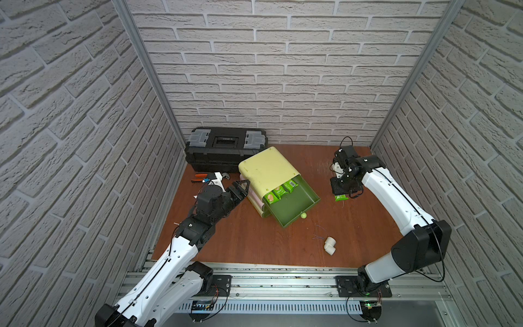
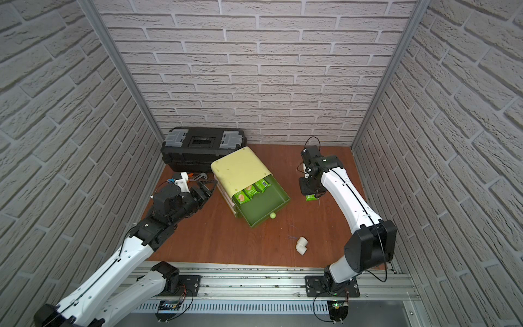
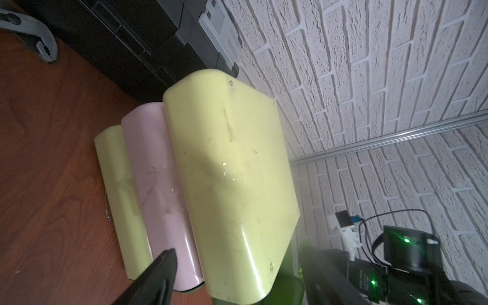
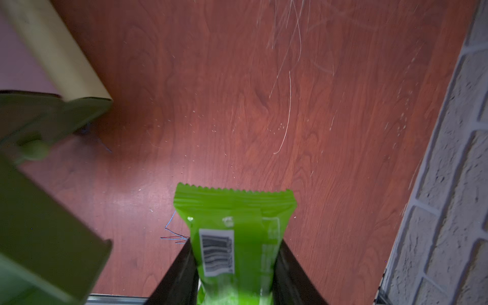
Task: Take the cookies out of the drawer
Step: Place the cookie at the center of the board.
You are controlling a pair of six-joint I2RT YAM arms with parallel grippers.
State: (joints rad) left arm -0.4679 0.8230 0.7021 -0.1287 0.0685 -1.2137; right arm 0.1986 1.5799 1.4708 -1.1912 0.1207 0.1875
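Next, my right gripper moves down toward the bare wood beside the open drawer and releases the green cookie packet there, since that spot is clear.
A yellow-topped cabinet (image 1: pixel 267 167) stands mid-table with its green drawer (image 1: pixel 288 206) pulled out. Three green cookies (image 1: pixel 280 191) lie in a row at the drawer's back, seen in both top views (image 2: pixel 252 191). My right gripper (image 4: pixel 235 241) hangs high over the table right of the drawer, shut on one more green cookie packet (image 4: pixel 235 211) that pokes out past the fingertips (image 1: pixel 341 197). My left gripper (image 3: pixel 237 252) is open at the cabinet's left side (image 1: pixel 240 188), one finger by the pink tier, one above the top. I cannot tell if it touches.
A black toolbox (image 1: pixel 226 147) sits against the back wall behind the cabinet. Pliers and a wrench (image 1: pixel 202 177) lie near my left arm. A white pipe elbow (image 1: pixel 329 245) lies near the front. Brick walls close in on three sides.
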